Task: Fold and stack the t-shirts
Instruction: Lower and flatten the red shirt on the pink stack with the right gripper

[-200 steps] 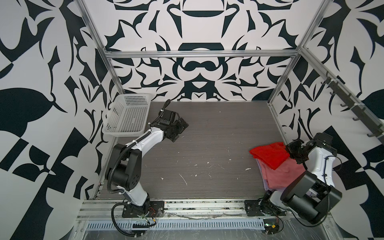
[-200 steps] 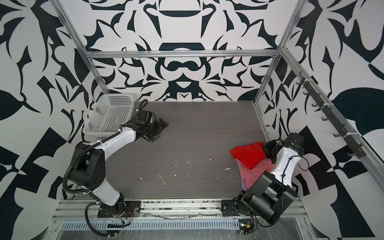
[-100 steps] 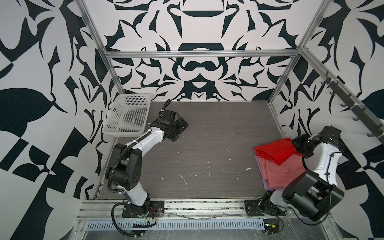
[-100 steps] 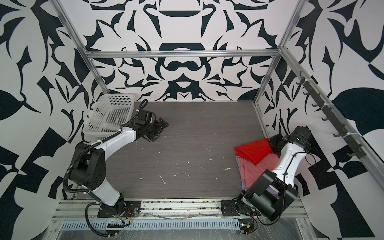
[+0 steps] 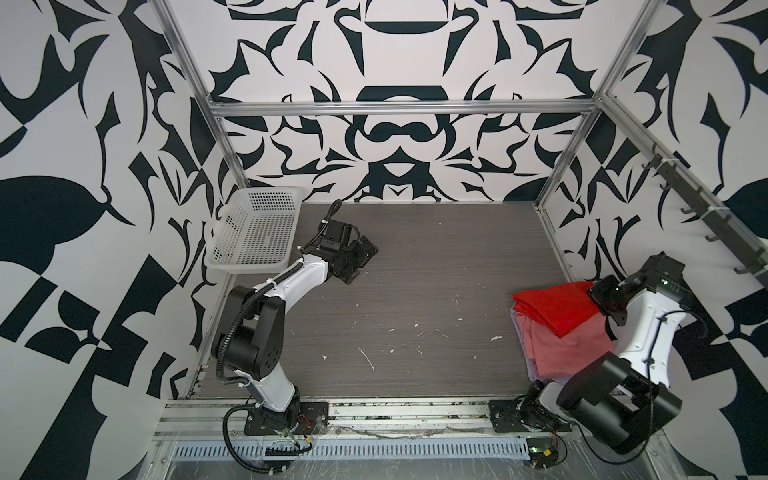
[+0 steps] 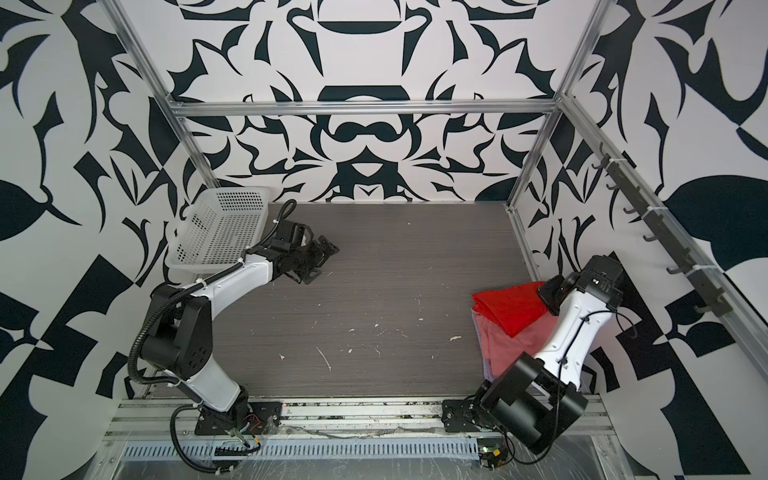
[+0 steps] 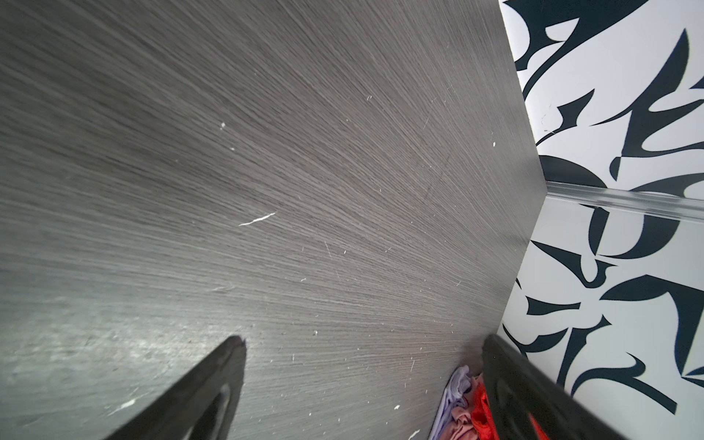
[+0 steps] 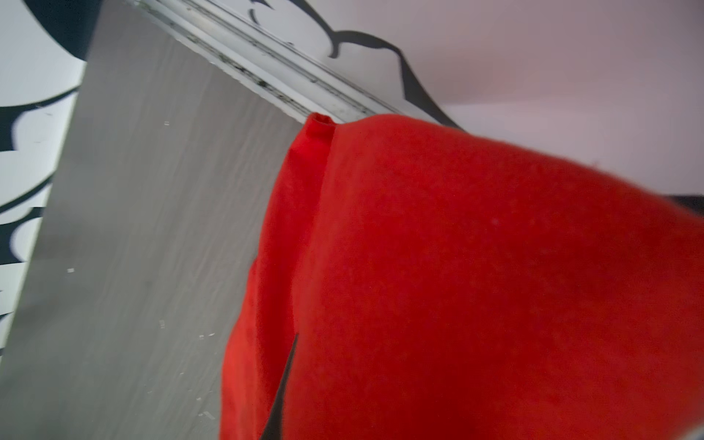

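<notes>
Next, my right gripper draws back, lowers the crooked red t-shirt over the pink t-shirt's uncovered near part and releases, as that part lies below and back from the gripper.
Three folded t-shirts lie stacked at the table's right edge. The red t-shirt (image 5: pixel 555 307) (image 6: pixel 509 309) is on top, set askew over the pink t-shirt (image 5: pixel 571 351) (image 6: pixel 517 345). The lavender t-shirt (image 5: pixel 520 332) (image 7: pixel 453 392) shows only as an edge underneath. My right gripper (image 5: pixel 595 296) is shut on the red t-shirt's right edge. Red cloth (image 8: pixel 457 285) fills the right wrist view, hiding all but a dark sliver of one finger (image 8: pixel 280 411). My left gripper (image 5: pixel 359 259) (image 7: pixel 364 343) stands open and empty, low over bare table at the back left.
A white perforated basket (image 5: pixel 253 232) (image 6: pixel 220 232) leans at the back left corner, just behind my left arm. The right wall and its metal rail (image 5: pixel 552 249) run close behind the stack. Small white flecks dot the dark table (image 5: pixel 415 311).
My right gripper has pulled back toward the right wall with the red t-shirt, dragging it further over the pink one. The left arm has not moved.
</notes>
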Available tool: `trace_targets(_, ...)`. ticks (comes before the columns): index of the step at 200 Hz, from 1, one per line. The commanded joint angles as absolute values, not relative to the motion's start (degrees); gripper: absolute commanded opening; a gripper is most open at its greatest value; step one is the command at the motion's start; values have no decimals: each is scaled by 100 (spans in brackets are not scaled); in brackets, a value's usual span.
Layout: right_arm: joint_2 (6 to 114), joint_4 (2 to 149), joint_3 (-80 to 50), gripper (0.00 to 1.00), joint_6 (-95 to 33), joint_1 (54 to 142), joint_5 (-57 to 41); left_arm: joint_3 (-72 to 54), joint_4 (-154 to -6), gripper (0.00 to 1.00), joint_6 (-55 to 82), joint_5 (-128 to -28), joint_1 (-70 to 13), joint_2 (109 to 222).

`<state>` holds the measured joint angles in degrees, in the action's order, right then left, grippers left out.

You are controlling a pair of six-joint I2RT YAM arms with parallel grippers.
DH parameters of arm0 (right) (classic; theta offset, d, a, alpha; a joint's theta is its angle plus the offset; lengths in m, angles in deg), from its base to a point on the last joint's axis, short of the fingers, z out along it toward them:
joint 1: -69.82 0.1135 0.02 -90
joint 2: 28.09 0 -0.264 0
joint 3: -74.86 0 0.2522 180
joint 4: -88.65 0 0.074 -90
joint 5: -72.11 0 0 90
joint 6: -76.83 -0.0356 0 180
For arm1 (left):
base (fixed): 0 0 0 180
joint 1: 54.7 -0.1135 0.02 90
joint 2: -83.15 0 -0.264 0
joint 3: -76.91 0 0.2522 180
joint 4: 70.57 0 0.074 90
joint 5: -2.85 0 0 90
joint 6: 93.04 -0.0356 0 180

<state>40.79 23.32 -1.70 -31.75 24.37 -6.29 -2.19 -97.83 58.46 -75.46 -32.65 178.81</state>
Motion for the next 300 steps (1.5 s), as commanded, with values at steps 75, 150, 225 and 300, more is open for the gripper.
trace_targets(75, 4703, 2554, 853, 0, -3694, 2144, -1840, -48, -9716, 99, 5867, -7562, -3259, 17836)
trace_targets(150, 4435, 2240, 1120, 12, -4190, 1457, -2448, -140, -9646, 99, 5866, -7586, -3265, 17986)
trace_targets(225, 3643, 1990, 639, 40, -4404, 1304, -2299, -228, -9620, 99, 5880, -7565, -3278, 18157)
trace_targets(300, 3079, 1461, -415, 39, -5130, 1314, -1645, -592, -9746, 99, 5788, -7441, -3286, 18381)
